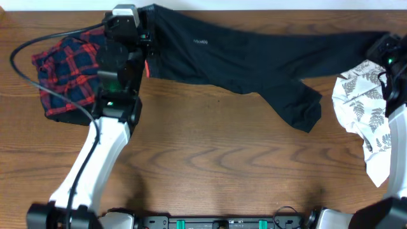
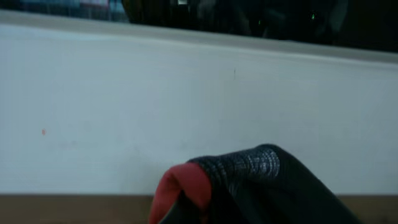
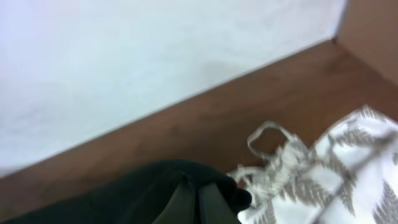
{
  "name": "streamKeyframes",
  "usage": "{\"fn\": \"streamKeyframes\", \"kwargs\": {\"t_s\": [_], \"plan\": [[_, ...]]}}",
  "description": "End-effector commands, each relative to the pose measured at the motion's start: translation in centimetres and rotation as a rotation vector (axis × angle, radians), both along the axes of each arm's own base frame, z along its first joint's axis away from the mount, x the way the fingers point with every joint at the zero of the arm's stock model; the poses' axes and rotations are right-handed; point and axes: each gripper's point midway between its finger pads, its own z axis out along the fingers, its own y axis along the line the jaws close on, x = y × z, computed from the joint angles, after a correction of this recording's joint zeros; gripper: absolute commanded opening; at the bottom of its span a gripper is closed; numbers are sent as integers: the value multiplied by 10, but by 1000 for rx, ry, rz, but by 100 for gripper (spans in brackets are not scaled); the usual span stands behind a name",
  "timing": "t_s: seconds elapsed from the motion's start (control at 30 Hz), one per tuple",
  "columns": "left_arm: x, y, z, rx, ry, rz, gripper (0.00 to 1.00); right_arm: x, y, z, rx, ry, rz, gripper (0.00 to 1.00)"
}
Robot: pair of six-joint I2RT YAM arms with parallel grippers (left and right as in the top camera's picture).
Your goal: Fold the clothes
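The right gripper moves back and down next toward the tabletop (image 1: 346, 142) beside the white leaf-print top, because that spot is bare. It then releases the black leg fabric.
The black leggings (image 1: 254, 54) are held up, stretched between my grippers above the far part of the table, one leg bending down toward the middle (image 1: 304, 108). My left gripper (image 1: 145, 48) is shut on their waistband; the left wrist view shows its coral-red edge (image 2: 180, 190) and grey ribbed band (image 2: 261, 168), while the fingers themselves are hidden. At the other end, my right gripper (image 3: 199, 204) (image 1: 385, 49) is shut on the black leg fabric (image 3: 137, 193). A red-navy plaid piece (image 1: 67, 76) lies under the left arm. A white leaf-print top (image 1: 369, 108) (image 3: 336, 168) lies by the right gripper.
A white wall (image 2: 186, 99) (image 3: 137, 68) rises right behind the table's far edge. The wooden tabletop (image 1: 216, 152) runs to the near edge, where the arm bases (image 1: 222, 222) stand. A black cable (image 1: 25, 76) loops over the plaid piece.
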Motion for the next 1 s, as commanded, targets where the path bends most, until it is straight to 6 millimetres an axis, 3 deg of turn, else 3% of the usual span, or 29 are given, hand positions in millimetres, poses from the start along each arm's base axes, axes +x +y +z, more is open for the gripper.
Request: {"fn": "streamKeyframes", "kwargs": {"t_s": [0.0, 0.2, 0.37, 0.5, 0.67, 0.87, 0.97], "plan": [[15, 5, -6, 0, -27, 29, 6, 17, -7, -10, 5, -7, -4, 1], [29, 2, -36, -2, 31, 27, 6, 34, -7, -44, 62, 32, 20, 1], [29, 2, -61, 15, 125, 28, 6, 37, -3, -45, 72, 27, 45, 1], [19, 3, -96, 41, 279, 27, 6, 32, 17, -52, 135, 62, 130, 1], [-18, 9, -128, 80, 503, 27, 6, 1, 38, -81, 228, 230, 179, 1], [-68, 17, -125, 104, 633, 28, 6, -55, 62, -111, 275, 477, 254, 1], [-92, 24, -130, 114, 707, 36, 6, -80, 54, -125, 276, 589, 191, 1]]}}
